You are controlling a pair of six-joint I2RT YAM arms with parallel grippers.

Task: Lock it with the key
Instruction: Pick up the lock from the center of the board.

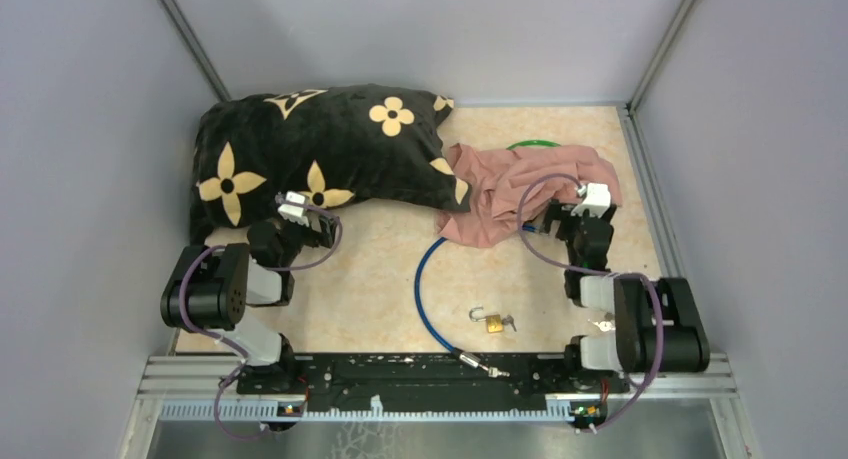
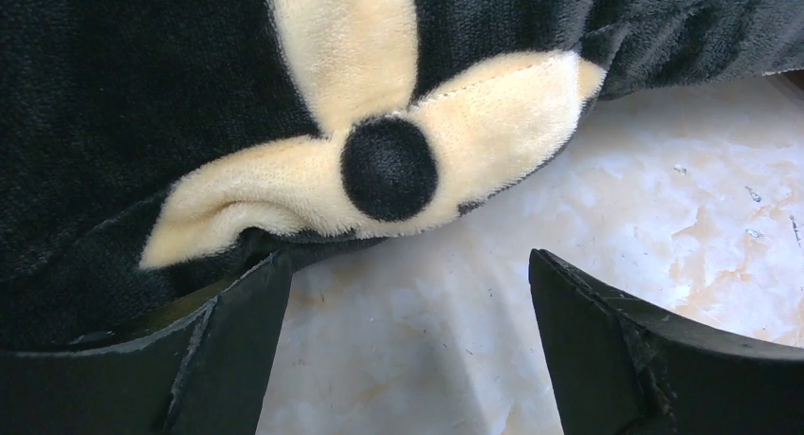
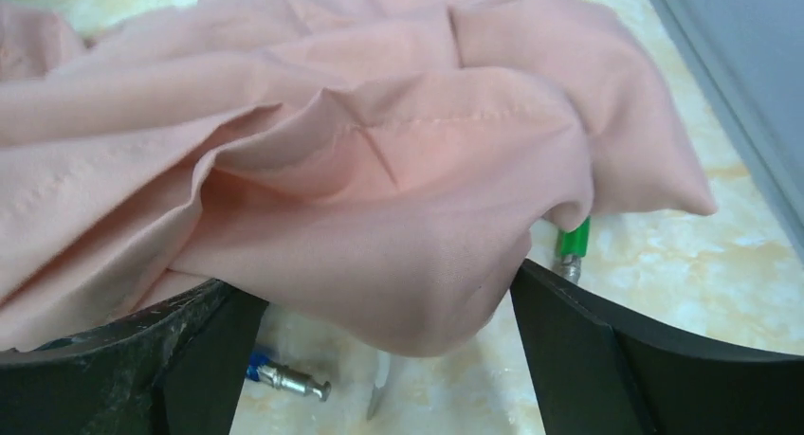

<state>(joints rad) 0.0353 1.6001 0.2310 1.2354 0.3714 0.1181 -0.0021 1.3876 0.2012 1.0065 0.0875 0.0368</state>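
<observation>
The blue cable's bend lies uncovered near the padlock (image 1: 493, 325), so my right gripper will swing back, left in the top view, and down to close there.
A small brass padlock (image 1: 493, 325) lies on the table near the front, its shackle swung open. A small silver key (image 1: 510, 324) sits against its right side; whether it is in the lock I cannot tell. My left gripper (image 1: 300, 214) (image 2: 408, 293) is open at the black flowered pillow (image 1: 320, 154) (image 2: 284, 94), with bare table between its fingers. My right gripper (image 1: 570, 207) (image 3: 377, 283) is open at the edge of the pink cloth (image 1: 520, 194) (image 3: 360, 170), and a fold of it hangs between the fingers. Both grippers are well away from the padlock.
A blue cable (image 1: 425, 294) curves from under the cloth to the front rail; its metal end (image 3: 289, 379) lies below the cloth. A green cable (image 1: 530, 144) (image 3: 573, 239) pokes out of the cloth. Another small metal piece (image 1: 603, 326) lies by the right arm. Walls close in on three sides.
</observation>
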